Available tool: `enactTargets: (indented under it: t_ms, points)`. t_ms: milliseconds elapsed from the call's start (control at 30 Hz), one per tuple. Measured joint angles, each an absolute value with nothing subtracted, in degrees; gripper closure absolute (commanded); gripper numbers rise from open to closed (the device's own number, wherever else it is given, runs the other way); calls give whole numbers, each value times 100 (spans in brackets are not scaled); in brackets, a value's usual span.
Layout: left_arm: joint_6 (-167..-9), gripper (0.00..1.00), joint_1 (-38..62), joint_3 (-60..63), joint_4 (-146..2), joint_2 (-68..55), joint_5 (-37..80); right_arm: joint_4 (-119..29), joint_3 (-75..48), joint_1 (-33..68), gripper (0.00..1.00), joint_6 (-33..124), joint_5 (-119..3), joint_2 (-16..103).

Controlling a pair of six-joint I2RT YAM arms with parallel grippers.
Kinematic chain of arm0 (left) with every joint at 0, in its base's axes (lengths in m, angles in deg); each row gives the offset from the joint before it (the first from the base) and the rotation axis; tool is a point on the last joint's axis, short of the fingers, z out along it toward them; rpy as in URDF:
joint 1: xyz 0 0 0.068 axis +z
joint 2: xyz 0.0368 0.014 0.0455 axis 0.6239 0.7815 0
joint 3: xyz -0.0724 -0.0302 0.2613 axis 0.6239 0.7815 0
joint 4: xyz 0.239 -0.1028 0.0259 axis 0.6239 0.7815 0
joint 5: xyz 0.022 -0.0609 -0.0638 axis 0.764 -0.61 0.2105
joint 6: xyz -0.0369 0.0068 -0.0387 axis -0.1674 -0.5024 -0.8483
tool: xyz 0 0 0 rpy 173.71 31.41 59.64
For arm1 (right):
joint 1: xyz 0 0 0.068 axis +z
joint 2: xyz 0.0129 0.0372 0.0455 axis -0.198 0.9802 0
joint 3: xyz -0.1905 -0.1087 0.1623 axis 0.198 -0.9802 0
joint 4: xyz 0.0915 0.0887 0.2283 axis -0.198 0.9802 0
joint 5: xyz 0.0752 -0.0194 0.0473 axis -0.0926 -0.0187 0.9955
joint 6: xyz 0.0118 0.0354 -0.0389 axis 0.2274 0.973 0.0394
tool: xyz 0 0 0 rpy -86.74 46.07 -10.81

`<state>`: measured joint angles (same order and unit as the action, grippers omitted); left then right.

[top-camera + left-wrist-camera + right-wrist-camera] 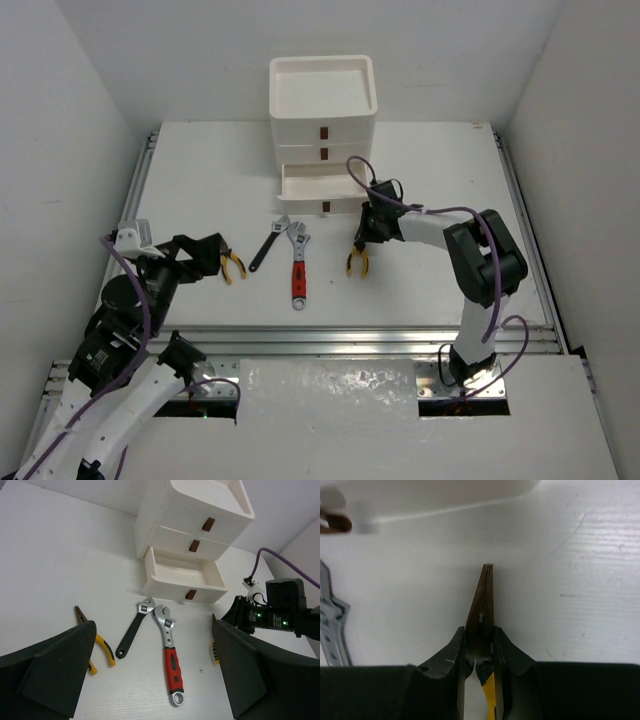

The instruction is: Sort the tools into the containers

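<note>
The right gripper lifts next, carries the pliers outward over the open bottom drawer (316,186), turns and lowers to release them inside, since that drawer stands empty.
My right gripper (361,238) (480,640) is shut on a pair of yellow-handled pliers (356,263) (483,597), its fingers pinching the pivot and the dark nose pointing toward the white containers (322,110). The bottom drawer (316,186) (183,575) is pulled open and looks empty. A red-handled wrench (298,272) (171,652) and a black-handled wrench (265,247) (132,633) lie side by side in front of it. A second pair of yellow pliers (232,266) (100,647) lies by my open left gripper (208,256) (150,680), which holds nothing.
The stacked unit carries a shallow top tray (322,84) and two shut drawers with dark red-brown handles (208,524). White walls close in the table (200,180) on three sides. A metal rail (350,340) runs along the near edge.
</note>
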<state>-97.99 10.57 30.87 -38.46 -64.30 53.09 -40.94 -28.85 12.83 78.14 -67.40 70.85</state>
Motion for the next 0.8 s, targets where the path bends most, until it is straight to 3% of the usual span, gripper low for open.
enactTargets:
  t_ms: [467, 800]
  points:
    - [-9801, 0, 1057, 3087, -3846, -6421, 5335, -4752, -4052, 1325, 100, 7014, -6499, 5417]
    - [-9801, 0, 1057, 3087, -3843, -6402, 5375, -5434, -3774, 1349, 100, 7224, -6324, 5446]
